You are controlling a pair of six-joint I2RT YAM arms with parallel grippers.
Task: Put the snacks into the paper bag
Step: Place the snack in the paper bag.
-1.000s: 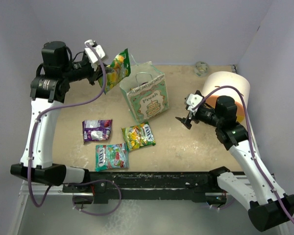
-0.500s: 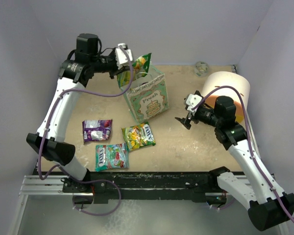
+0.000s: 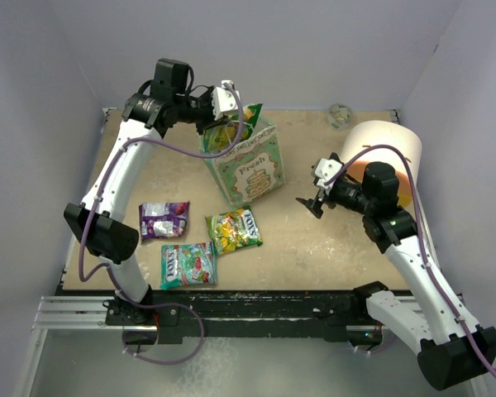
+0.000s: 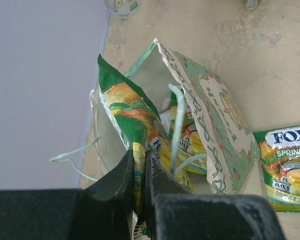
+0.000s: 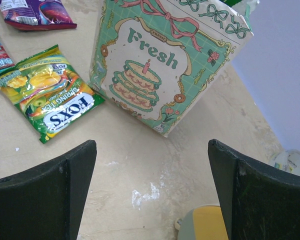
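Note:
Next I need to lower the yellow-green packet in my left gripper deeper into the bag's opening (image 3: 253, 132) (image 4: 161, 106) below and release it, since the packet's upper part still sticks out.
The mint-green paper bag (image 3: 246, 165) stands upright mid-table with its mouth open, and also shows in the left wrist view (image 4: 215, 120) and the right wrist view (image 5: 160, 65). My left gripper (image 3: 230, 114) is shut on a yellow-green fruit packet (image 4: 127, 125) and holds it over the bag's mouth, its lower end inside. Another yellow packet (image 4: 190, 145) lies inside the bag. On the table lie a purple packet (image 3: 164, 220), a yellow-green packet (image 3: 234, 229) and a teal-and-red packet (image 3: 188, 264). My right gripper (image 3: 312, 203) is open and empty, right of the bag.
A large cream-and-orange cylinder (image 3: 380, 153) lies at the right behind my right arm. A small clear tub (image 3: 340, 114) sits by the back wall. White string handles (image 4: 72, 155) hang off the bag's left side.
My left arm has swung right with the yellow-green packet, from left of the bag to over its mouth, and lowered it partly in. The right arm has not moved.

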